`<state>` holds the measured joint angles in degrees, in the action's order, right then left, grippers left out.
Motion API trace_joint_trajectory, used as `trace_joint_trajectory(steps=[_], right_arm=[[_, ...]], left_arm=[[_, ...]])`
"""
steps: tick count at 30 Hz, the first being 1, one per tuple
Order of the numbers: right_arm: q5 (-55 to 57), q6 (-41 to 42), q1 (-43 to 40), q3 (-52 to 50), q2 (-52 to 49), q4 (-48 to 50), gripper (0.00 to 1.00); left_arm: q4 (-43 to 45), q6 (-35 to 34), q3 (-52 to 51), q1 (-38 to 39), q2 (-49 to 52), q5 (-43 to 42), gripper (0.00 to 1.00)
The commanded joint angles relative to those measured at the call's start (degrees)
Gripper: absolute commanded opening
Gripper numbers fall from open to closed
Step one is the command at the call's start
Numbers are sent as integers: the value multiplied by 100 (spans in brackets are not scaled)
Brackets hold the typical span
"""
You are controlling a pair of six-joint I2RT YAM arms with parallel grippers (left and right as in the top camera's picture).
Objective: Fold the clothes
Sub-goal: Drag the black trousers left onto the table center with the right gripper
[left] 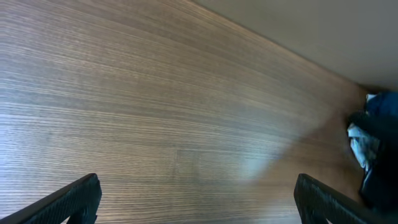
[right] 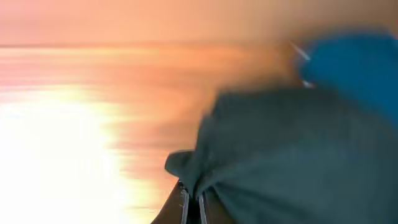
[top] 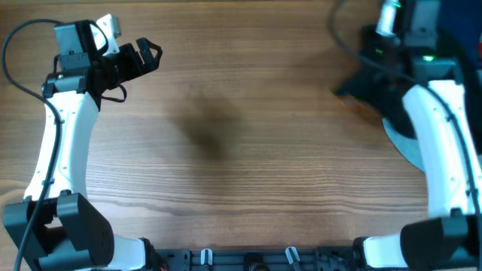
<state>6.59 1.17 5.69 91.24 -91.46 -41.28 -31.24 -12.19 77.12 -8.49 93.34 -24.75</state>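
Note:
Next I will carry my right gripper left in the overhead view, over the bare middle of the table, and release the fold where open wood leaves room.
The clothes, a black soft garment (top: pixel 365 90), lie bunched at the table's far right and fill the lower right of the blurred right wrist view as dark cloth (right: pixel 292 155). My right gripper (right: pixel 193 202) is shut on a fold of the garment's edge; in the overhead view this gripper (top: pixel 374 71) is raised at the far right, with the black cloth hanging below it. My left gripper (top: pixel 147 54) hovers at the far left of the table, open, with only bare wood between its fingers (left: pixel 68 202).
A pale blue denim piece (top: pixel 403 139) lies under the right arm. A navy garment (top: pixel 463 26) lies in the far right corner and shows as a blue blur (right: pixel 354 62) in the right wrist view. A dark cloth pile (left: pixel 376 155) sits at the left wrist view's right edge.

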Motion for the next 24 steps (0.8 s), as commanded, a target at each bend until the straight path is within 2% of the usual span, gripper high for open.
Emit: trace_joint_trajectory(steps=[1,6,11,16,20,21,24], right_arm=[[-546,-155,1049,225,55,243,4],[-671,50,2201,225,-186,693,4],[-1261,90,2979,225,-748,966,4],[-1941,195,3556,225,-1368,1123,4],[-2356,190,3838,225,-1449,1086,4],[-2387,181,3882,225,-1427,1040,6],[-2389,186,3897,225,-1217,811,35]], left_arm=[[22,-33,111,-258,-44,55,100],[20,-31,111,-503,-44,55,100],[17,-31,111,-621,-44,55,100],[17,-28,111,-632,-44,57,100],[20,-28,111,-632,-44,57,100],[22,-28,111,-632,-44,57,100],[26,-26,111,-632,-44,57,100]])
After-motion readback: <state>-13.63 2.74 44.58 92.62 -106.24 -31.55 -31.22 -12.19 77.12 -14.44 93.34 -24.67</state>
